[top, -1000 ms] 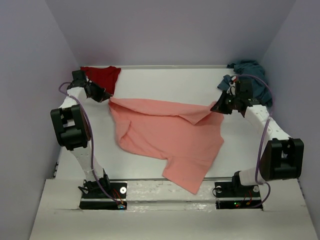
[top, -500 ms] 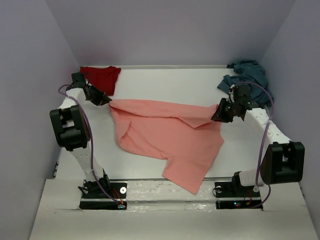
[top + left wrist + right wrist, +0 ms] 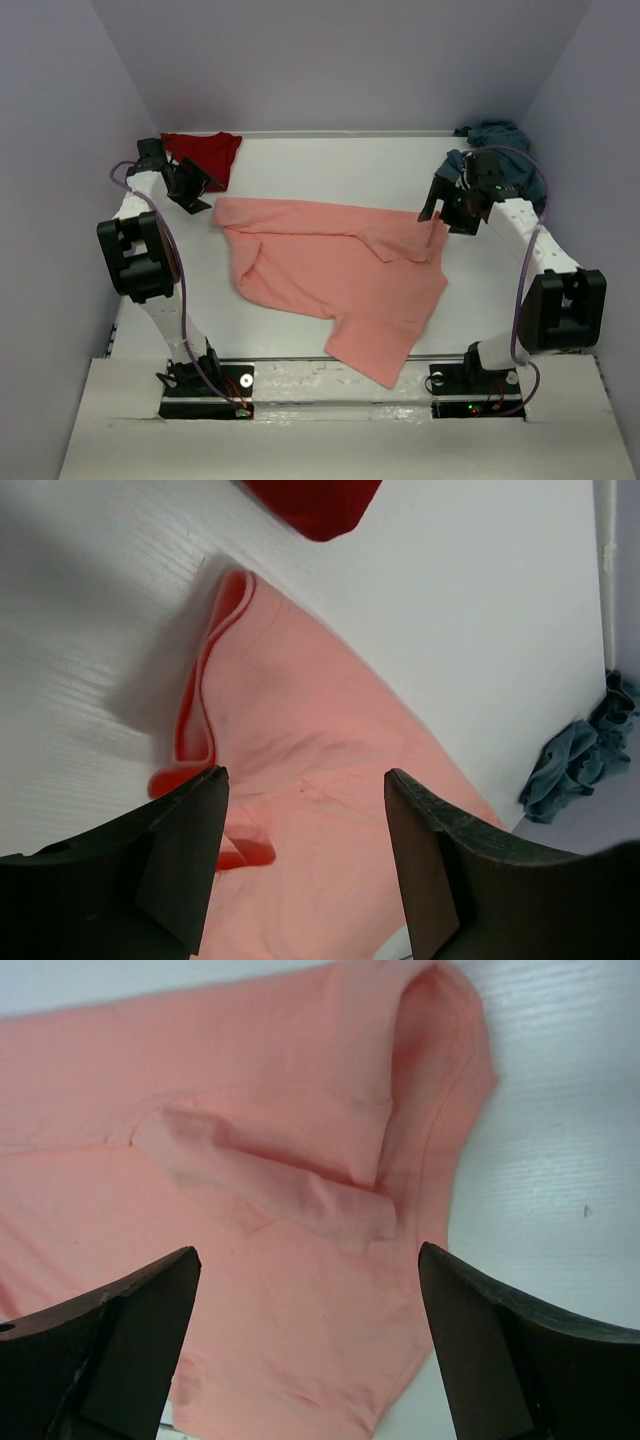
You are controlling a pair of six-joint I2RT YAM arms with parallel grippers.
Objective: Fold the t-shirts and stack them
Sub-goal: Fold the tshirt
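Observation:
My right gripper is above the pink fold at the pink t-shirt's far corner [image 3: 434, 226] [image 3: 388, 1065] nearest the teal-blue t-shirt. It should lower its fingers next onto the top of the fold, where the cloth stands up.
The salmon-pink t-shirt [image 3: 330, 270] lies spread and rumpled across the middle of the table, with its far edge stretched left to right. My left gripper [image 3: 195, 190] hangs open just beyond the shirt's far left corner, and in the left wrist view that gripper [image 3: 305, 780] has only pink cloth [image 3: 300, 720] below its jaws. My right gripper [image 3: 440, 215] stands open over the far right corner, nothing between its fingers [image 3: 308, 1252]; a folded flap of the pink shirt [image 3: 250, 1080] lies beneath. The dark red t-shirt [image 3: 205, 155] sits at the far left, the teal-blue t-shirt [image 3: 500, 150] bunched at the far right.
Purple walls close in the white table [image 3: 330, 170] on three sides. The dark red shirt [image 3: 315, 500] and the teal shirt [image 3: 580, 760] also show in the left wrist view. The shirt's lower corner hangs over the table's near edge [image 3: 385, 370].
Both grippers have opened and let go of the pink shirt's far corners. The far edge has dropped flat onto the table, and both grippers have drawn slightly away from it.

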